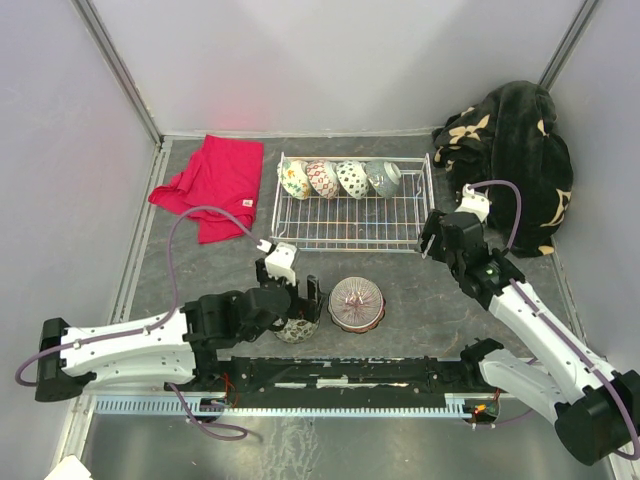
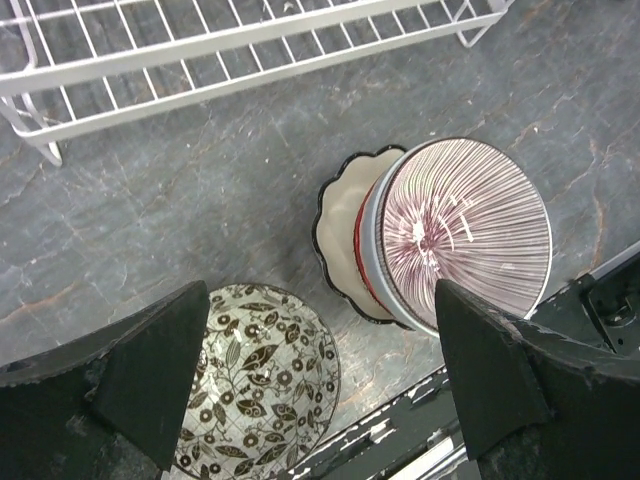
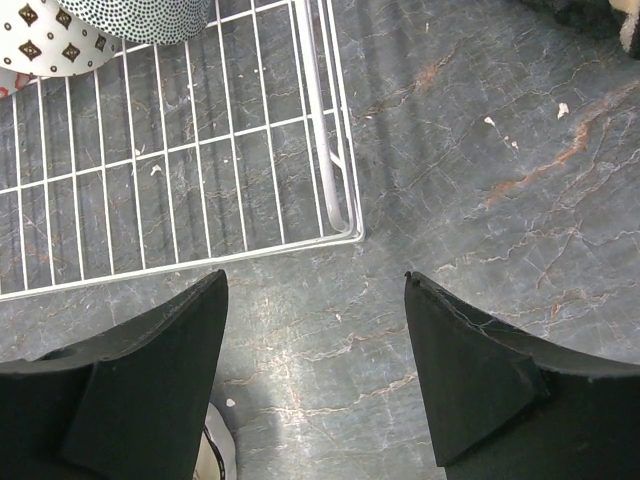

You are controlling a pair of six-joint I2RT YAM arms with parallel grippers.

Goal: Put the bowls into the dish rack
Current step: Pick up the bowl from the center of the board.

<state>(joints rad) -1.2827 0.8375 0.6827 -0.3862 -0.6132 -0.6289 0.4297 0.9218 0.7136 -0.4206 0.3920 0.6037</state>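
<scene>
Bare table shows between the leaf-pattern bowl and the stack, so I should next move my left gripper down and back onto the bowl's rim facing that stack (image 1: 317,331) (image 2: 337,377).
The white wire dish rack (image 1: 400,228) stands at the back middle with several patterned bowls (image 1: 338,179) on edge along its far side. A bowl with brown leaf pattern (image 2: 255,375) sits on the table under my left gripper (image 2: 325,375), which is open above it and empty. Beside it a purple-striped bowl (image 2: 470,230) rests in a stack on a cream scalloped bowl (image 2: 345,215); the stack also shows in the top view (image 1: 357,303). My right gripper (image 3: 315,360) is open and empty over bare table by the rack's near right corner (image 3: 345,225).
A red cloth (image 1: 212,182) lies at the back left. A dark patterned blanket (image 1: 515,150) is heaped at the back right. Grey walls enclose the table. A black rail (image 1: 350,375) runs along the near edge.
</scene>
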